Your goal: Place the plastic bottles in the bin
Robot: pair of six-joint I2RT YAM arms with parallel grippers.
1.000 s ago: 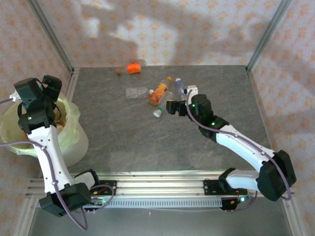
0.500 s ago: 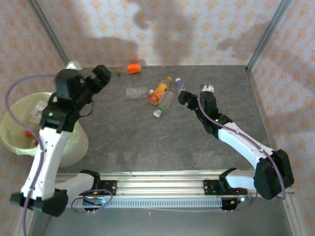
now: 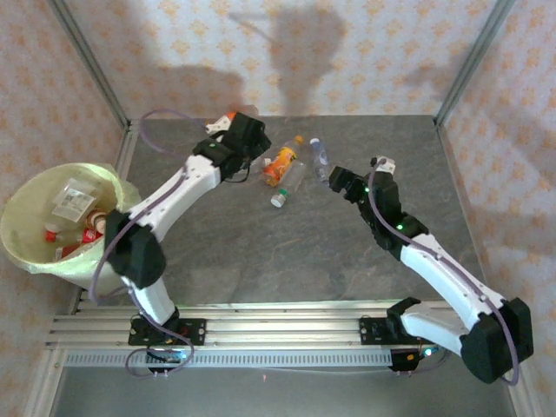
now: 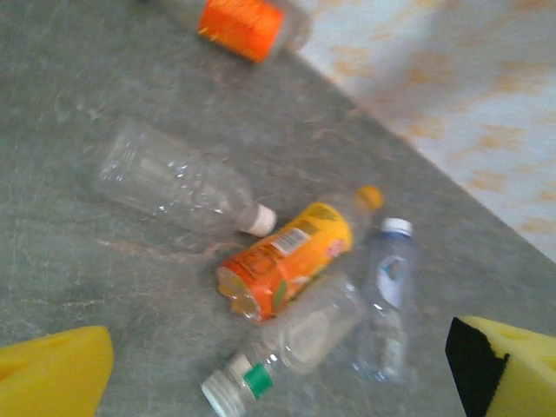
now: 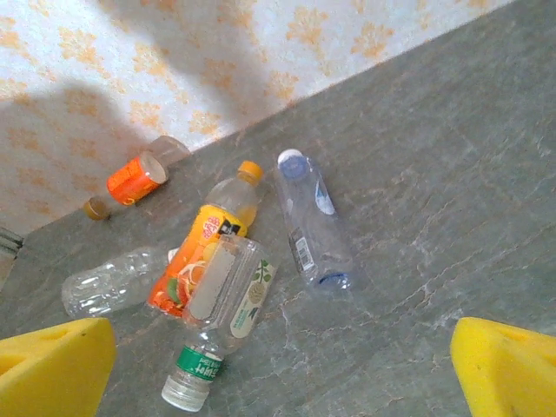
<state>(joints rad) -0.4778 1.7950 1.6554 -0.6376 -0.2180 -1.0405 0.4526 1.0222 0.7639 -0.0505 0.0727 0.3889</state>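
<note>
The left gripper will next go down to the clear white-capped bottle (image 4: 178, 182), then turn until its fingers are on both sides of the bottle's body, because the bottle lies at a slant between them.
Several plastic bottles lie together at the table's far middle. An orange-and-yellow one (image 3: 280, 165) (image 4: 287, 256) (image 5: 204, 252) touches a clear one with a green neck band (image 3: 291, 181) (image 4: 295, 339) (image 5: 221, 313). A clear blue-labelled one (image 3: 321, 158) (image 4: 387, 295) (image 5: 313, 217) lies to their right. A clear white-capped one (image 4: 174, 182) (image 5: 113, 280) is to their left, and an orange-labelled one (image 4: 239, 17) (image 5: 135, 178) lies by the back wall. My left gripper (image 3: 252, 148) (image 4: 282, 373) hovers open over the cluster. My right gripper (image 3: 339, 181) (image 5: 278, 373) is open and empty, just right of it. The bin (image 3: 17, 208) at the left holds several bottles.
The orange-labelled bottle near the back wall has a small brown cap (image 5: 94, 207). Metal frame posts (image 3: 460, 65) stand at the table's far corners, against patterned walls. The rail (image 3: 278, 326) carrying both arm bases runs along the near edge.
My left arm has swung from above the bin across to the far middle, over the bottle cluster. The right gripper has drawn back a little to the right. Both stay open.
</note>
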